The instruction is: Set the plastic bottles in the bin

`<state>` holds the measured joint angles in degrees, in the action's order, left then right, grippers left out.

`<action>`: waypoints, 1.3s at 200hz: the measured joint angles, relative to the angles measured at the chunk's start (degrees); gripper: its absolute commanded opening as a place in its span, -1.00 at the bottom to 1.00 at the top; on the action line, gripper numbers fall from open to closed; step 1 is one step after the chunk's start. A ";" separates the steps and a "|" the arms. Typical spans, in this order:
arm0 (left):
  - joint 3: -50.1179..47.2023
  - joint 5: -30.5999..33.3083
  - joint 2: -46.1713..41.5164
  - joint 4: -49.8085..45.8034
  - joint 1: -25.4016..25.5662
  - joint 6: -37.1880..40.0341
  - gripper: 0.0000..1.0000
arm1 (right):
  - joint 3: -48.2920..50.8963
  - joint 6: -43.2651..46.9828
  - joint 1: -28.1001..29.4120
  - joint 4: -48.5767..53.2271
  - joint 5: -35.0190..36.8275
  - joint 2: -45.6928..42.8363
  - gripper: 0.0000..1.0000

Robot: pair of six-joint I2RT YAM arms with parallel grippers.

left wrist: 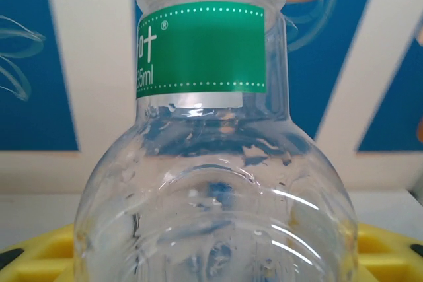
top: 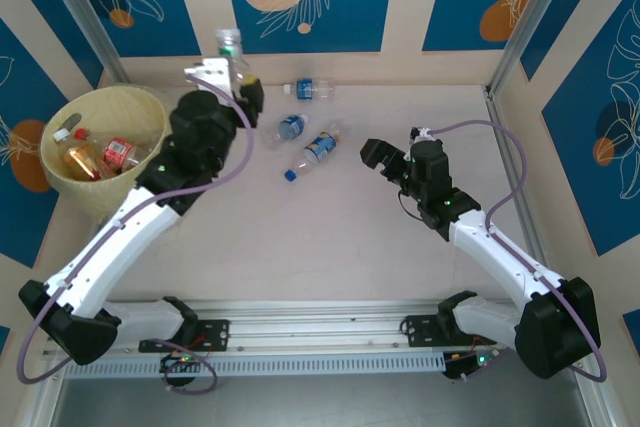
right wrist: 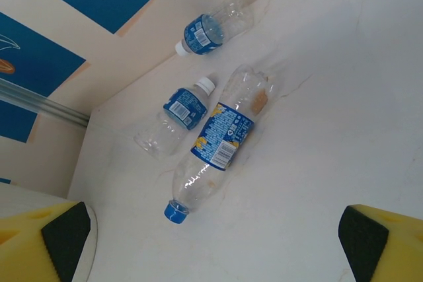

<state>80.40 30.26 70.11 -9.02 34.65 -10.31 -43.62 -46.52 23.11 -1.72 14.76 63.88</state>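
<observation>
I will swing my left gripper across over the bin's opening (top: 112, 133) beside it, away from my right gripper. I will let go of the bottle where others already lie.
My left gripper (top: 238, 75) is shut on a clear plastic bottle (top: 231, 51) with a green label (left wrist: 201, 47), held upright above the table's back left. The yellow fingers (left wrist: 386, 249) flank its body. The pale-yellow bin (top: 105, 95) stands left of it with several bottles (top: 118, 154) inside. Three blue-labelled bottles lie on the table: one by the back wall (top: 312, 90) (right wrist: 211, 31), a small one (top: 290, 128) (right wrist: 178, 113), and a longer blue-capped one (top: 315, 150) (right wrist: 221, 140). My right gripper (top: 383, 159) (right wrist: 215, 242) hangs open, just right of the long bottle.
Patterned blue and cream walls close the back and sides. A metal post (top: 515, 37) and rail run along the right edge. The arms' bases sit on the rail (top: 320, 332) at the near edge.
</observation>
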 measured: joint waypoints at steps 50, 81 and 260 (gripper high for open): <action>3.02 4.70 -0.20 -6.97 -12.85 1.64 -1.00 | 0.00 -0.44 -0.02 -0.52 0.00 0.28 0.98; 2.49 6.43 -0.20 -8.39 -22.80 -2.10 -1.00 | 0.00 -0.42 -0.39 -0.61 0.00 0.50 0.98; 9.27 18.27 14.91 -31.15 -39.04 -62.36 1.00 | -0.04 -0.44 -0.76 1.53 0.07 -0.63 0.98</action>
<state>89.67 48.53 85.01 -40.16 -4.38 -72.66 -43.66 -46.96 22.35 -0.19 14.83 63.24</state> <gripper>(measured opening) 0.907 0.989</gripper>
